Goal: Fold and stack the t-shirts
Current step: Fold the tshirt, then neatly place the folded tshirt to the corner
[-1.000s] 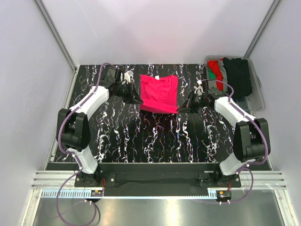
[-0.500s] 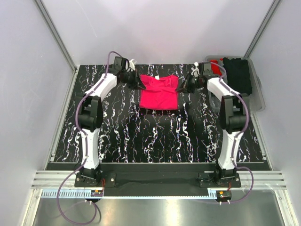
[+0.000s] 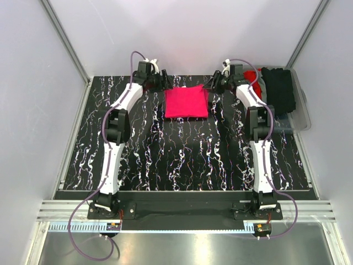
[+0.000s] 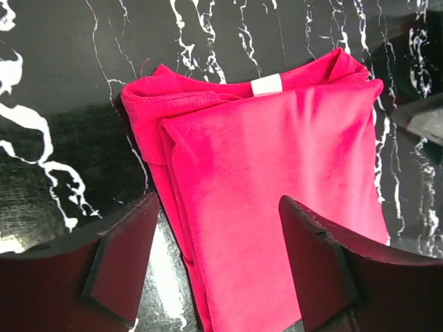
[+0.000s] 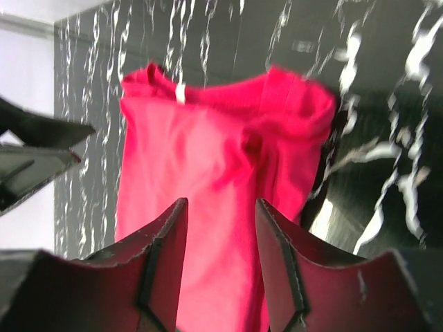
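Observation:
I will lower my left gripper and move it gently back onto the middle of the shirt's nearest side edge (image 3: 167, 101) (image 4: 192, 259), because the folded layers are still below its open fingers.
The bright pinkish-red t-shirt (image 3: 186, 103) lies folded into a flat rectangle at the far middle of the table. Its white neck label (image 4: 266, 84) shows at the far edge, under the top layer. My left gripper (image 3: 161, 83) hovers at the shirt's far left corner, and my right gripper (image 3: 212, 85) at its far right corner. In the left wrist view the left gripper (image 4: 220, 207) is open over the cloth (image 4: 277, 173), holding nothing. The right gripper (image 5: 221, 207) is open too, with the shirt (image 5: 208, 152) lying loose below it.
A clear plastic bin (image 3: 302, 105) stands at the table's far right corner. It holds a red shirt (image 3: 253, 74) and a black one (image 3: 278, 85). Grey walls close in behind and on both sides. Both arms reach out fully toward the back.
Both grippers carried the shirt's near edge to its far edge, folding it in half. Then both opened and let the cloth go.

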You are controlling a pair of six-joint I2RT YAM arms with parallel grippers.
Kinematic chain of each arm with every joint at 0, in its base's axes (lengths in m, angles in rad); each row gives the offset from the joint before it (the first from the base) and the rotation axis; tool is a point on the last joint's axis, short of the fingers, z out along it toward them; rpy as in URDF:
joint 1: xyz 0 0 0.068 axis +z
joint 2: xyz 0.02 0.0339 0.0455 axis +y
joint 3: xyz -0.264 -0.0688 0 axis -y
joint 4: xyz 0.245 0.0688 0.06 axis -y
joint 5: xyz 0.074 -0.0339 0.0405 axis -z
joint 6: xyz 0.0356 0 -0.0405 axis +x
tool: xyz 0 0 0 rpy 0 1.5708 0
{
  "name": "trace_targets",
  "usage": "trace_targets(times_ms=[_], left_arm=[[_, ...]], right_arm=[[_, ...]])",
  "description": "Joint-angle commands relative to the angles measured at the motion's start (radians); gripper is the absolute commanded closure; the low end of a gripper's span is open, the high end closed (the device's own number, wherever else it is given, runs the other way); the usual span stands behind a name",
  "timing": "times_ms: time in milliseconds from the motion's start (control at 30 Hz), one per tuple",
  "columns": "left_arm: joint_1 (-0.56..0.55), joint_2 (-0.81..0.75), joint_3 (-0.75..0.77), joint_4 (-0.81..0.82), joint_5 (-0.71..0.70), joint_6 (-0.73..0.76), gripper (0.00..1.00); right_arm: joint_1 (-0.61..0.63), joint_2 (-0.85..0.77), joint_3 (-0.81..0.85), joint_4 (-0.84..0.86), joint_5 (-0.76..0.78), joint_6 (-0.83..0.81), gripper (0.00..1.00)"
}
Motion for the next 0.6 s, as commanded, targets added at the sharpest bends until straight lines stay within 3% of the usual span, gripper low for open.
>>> trace_targets(times_ms=[0,233,567], left_arm=[[-0.005,-0.107,-0.023,0.012,-0.024,0.069,0.22],[0.045,-0.119,-0.176,-0.005,0.185,-0.008,0.2],[0.056,-0.007,-0.209,0.101,0.265,-0.161,0.26]], right_arm=[[0.011,-0.166,-0.082,0.045,-0.062,-0.021,0.49],[0.013,-0.23,-0.26,0.065,-0.137,0.022,0.5],[0.031,-0.18,-0.271,0.065,-0.131,0.045,0.5]])
